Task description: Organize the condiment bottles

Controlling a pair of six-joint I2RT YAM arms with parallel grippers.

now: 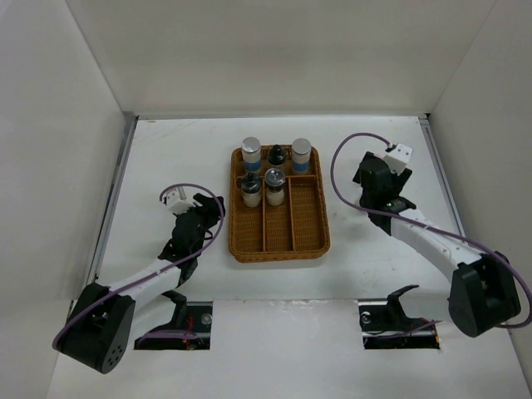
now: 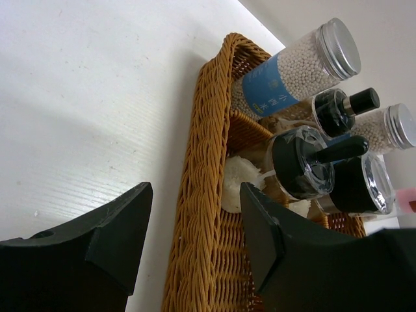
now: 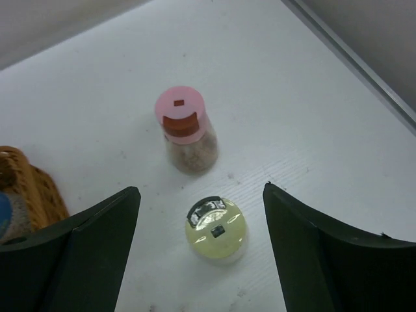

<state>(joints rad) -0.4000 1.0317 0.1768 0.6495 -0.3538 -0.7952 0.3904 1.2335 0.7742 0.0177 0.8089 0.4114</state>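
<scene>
The bottle stands below my right gripper, between its fingers, so I need to lower that gripper until its open fingers are on either side of the bottle's yellow cap (image 3: pixel 217 231), then close them.
Five condiment bottles stand in the back of the wicker tray (image 1: pixel 308 218): two blue-labelled cylinders (image 1: pixel 251 154) (image 1: pixel 301 152), a small black-capped bottle (image 1: pixel 276 155), and two black-lidded shakers (image 1: pixel 251 189) (image 1: pixel 274 187). The left wrist view shows them too, the nearest cylinder (image 2: pixel 292 71) and a shaker (image 2: pixel 302 162). My left gripper (image 2: pixel 195 227) is open, with its jaws on either side of the tray's left rim (image 2: pixel 205 169). My right gripper (image 3: pixel 201 221) is open above the table. A yellow-capped bottle (image 3: pixel 216 227) stands between its fingers and a pink-capped bottle (image 3: pixel 183 123) stands beyond. In the top view my right gripper (image 1: pixel 374 184) hides both.
The tray's right long front compartment holds nothing. A metal strip (image 3: pixel 354 62) marks the table's right edge, with walls on three sides. The tray's corner (image 3: pixel 29 185) shows at the left of the right wrist view.
</scene>
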